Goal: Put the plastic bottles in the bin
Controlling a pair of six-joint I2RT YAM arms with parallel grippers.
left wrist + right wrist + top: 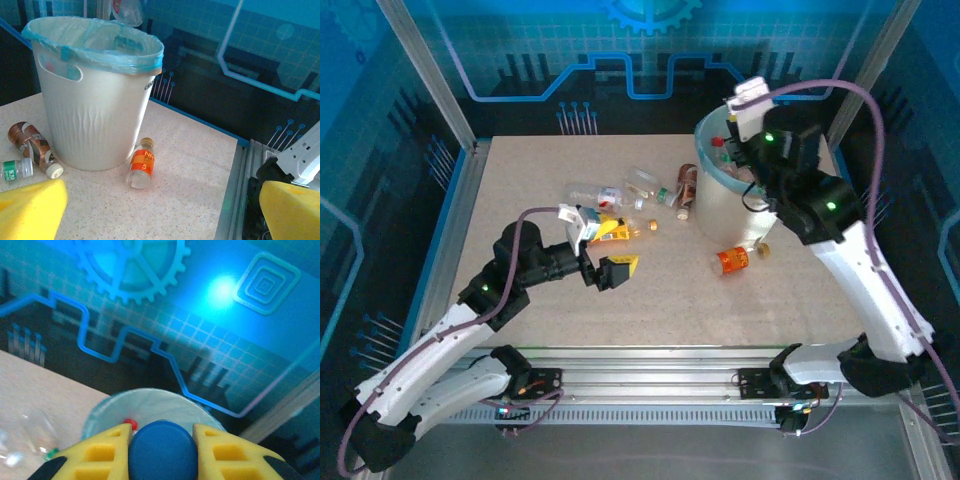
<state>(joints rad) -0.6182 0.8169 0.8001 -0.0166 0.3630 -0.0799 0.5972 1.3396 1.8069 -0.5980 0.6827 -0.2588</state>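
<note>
The right gripper tilts down next and lowers the bottle, since the bin's opening (pixel 722 150) (pixel 155 412) lies below.
The bin (pixel 718 215), a white bucket with a light blue liner, stands at the back right. My right gripper (pixel 736 132) hovers over its mouth, shut on a plastic bottle with a blue cap (pixel 161 452); the bin's rim (pixel 150 397) lies below, with a red cap (pixel 130 423) inside. My left gripper (pixel 608 250) is open and holds nothing, raised well above the table's middle. In the left wrist view its yellow fingers (pixel 30 210) stand wide apart, facing the bin (pixel 95 115). An orange-labelled bottle (pixel 141 164) lies at the bin's foot. Brown (pixel 32 145) and green-labelled (pixel 15 170) bottles lie left of it.
Several more bottles lie in a cluster (pixel 625 190) left of the bin, behind my left gripper. The orange-labelled bottle (pixel 732 261) lies in front of the bin. Aluminium rails (pixel 650 365) border the near edge, and blue panels wall the cell.
</note>
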